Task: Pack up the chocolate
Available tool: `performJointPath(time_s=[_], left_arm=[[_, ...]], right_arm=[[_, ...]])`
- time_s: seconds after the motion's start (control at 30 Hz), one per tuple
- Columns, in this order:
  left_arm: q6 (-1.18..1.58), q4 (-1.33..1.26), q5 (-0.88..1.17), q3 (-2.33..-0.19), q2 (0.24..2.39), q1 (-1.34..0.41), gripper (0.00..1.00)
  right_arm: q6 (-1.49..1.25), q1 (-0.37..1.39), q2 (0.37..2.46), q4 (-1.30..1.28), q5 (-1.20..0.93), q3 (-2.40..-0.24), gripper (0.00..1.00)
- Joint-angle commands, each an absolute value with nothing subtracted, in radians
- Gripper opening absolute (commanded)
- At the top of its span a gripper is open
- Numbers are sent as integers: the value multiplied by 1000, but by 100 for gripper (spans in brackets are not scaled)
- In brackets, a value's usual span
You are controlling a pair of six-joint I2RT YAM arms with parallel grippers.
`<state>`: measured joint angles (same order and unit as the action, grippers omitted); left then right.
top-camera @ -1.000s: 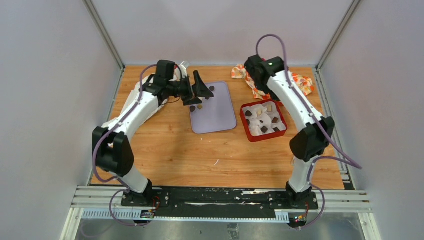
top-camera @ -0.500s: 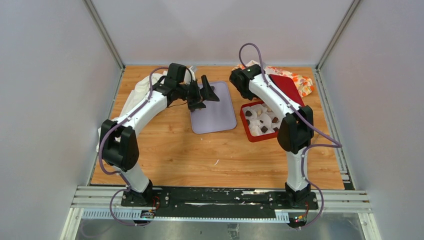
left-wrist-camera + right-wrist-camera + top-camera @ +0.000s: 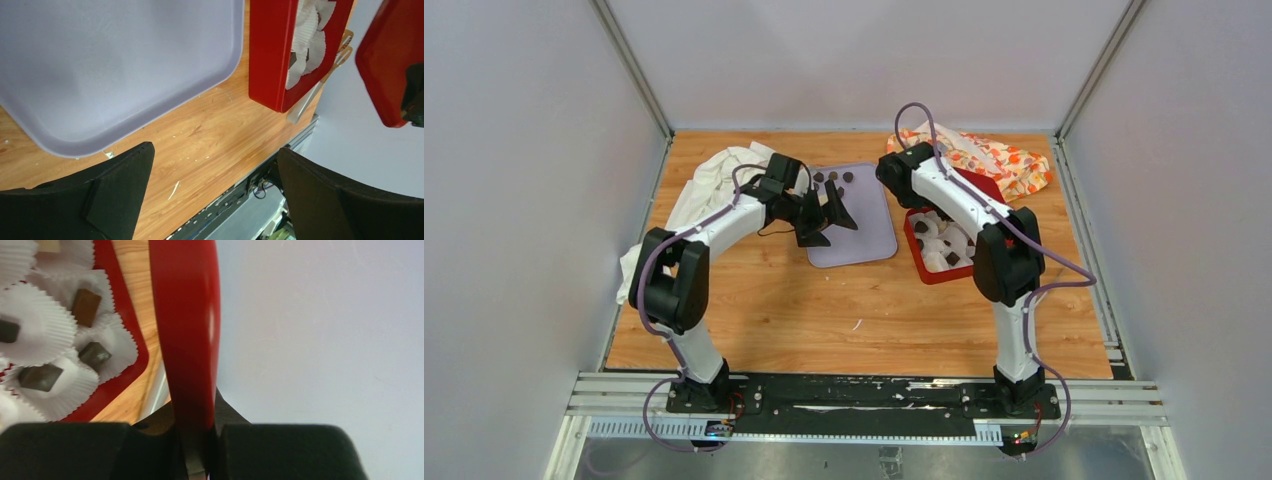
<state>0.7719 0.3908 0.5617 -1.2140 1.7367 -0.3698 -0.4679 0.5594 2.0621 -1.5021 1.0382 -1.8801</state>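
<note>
The red lid comes down with my right gripper beside the box's rim and is released there next, since bare wood shows between the filled box and the tilted lid.
Several pieces of chocolate (image 3: pixel 86 306) sit in white paper cups (image 3: pixel 47 327) inside the red box (image 3: pixel 919 262). Three more dark chocolates (image 3: pixel 832 178) lie at the far edge of the purple tray (image 3: pixel 864 235). My right gripper (image 3: pixel 197 440) is shut on the edge of the red lid (image 3: pixel 187 330), which hangs tilted above the box's far side (image 3: pixel 980 184). My left gripper (image 3: pixel 826 218) hovers open over the tray's left part. In the left wrist view nothing lies between its fingertips (image 3: pixel 214 152), only bare wood beyond the tray (image 3: pixel 125 65) and the box (image 3: pixel 272 55).
An orange patterned cloth (image 3: pixel 999 158) lies at the back right behind the box. A white cloth (image 3: pixel 709 185) is bunched at the back left under the left arm. A pale long utensil (image 3: pixel 320 85) lies along the box's right side.
The right arm came down, lowering the red lid above the box. The left gripper slid nearer over the tray, uncovering the chocolates at its far edge.
</note>
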Motion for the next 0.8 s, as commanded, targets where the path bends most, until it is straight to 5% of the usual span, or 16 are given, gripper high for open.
performJointPath(time_s=[0.0, 0.77], left_arm=[[785, 335, 597, -1209, 1742, -367, 99], [733, 382, 614, -1229, 1734, -367, 100]], right_arm=[[-454, 598, 2073, -1456, 991, -1863, 0], [-452, 630, 2134, -1414, 963, -1869, 0]])
